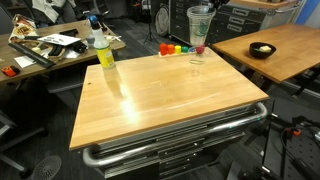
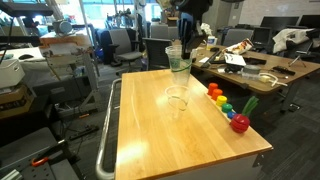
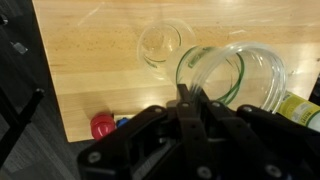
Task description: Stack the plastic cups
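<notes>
The robot's gripper will next lower the held cup almost straight down into the standing cup (image 3: pixel 162 45), because the held cup is already above it, and then open to release.
My gripper (image 3: pixel 186 97) is shut on the rim of a clear plastic cup (image 3: pixel 214 74) with green marks and holds it upright above the wooden table. In both exterior views the held cup (image 1: pixel 200 24) (image 2: pixel 178 60) hangs just above another clear plastic cup (image 1: pixel 196 55) (image 2: pixel 177 100) that stands upright on the table. In the wrist view that standing cup (image 3: pixel 162 45) lies just beyond and to the left of the held one. The gripper fingers (image 2: pixel 184 42) reach down from the top.
A bottle with a yellow label (image 1: pixel 104 53) stands near one corner of the wooden table (image 1: pixel 160 110). A row of small coloured blocks (image 1: pixel 174 47) (image 2: pixel 222 102) and a red piece (image 2: pixel 240 123) (image 3: pixel 102 125) lie along one table edge. Desks with clutter stand around.
</notes>
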Available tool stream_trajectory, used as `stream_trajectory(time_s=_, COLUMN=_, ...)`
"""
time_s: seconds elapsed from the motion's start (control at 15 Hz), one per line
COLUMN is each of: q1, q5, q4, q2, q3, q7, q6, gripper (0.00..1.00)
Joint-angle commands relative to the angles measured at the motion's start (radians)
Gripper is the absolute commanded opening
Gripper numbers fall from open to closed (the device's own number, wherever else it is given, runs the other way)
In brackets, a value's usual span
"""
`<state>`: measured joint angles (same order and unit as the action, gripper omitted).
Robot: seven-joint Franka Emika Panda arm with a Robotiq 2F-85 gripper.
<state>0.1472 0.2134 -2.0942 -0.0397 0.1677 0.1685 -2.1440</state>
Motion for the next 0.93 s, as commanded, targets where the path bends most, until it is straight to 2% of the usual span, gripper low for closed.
stream_trajectory(time_s=0.0, q1=0.009, q5=0.017, q4=-0.027, q2=-0.002, q3=0.003, q7=-0.016, q6=0.001, gripper=0.02)
stream_trajectory(time_s=0.87, q1=0.027, q5=0.069, q4=-0.038, q2=0.108, q3=0.013, q7=-0.070, q6=-0.082, gripper=0.02)
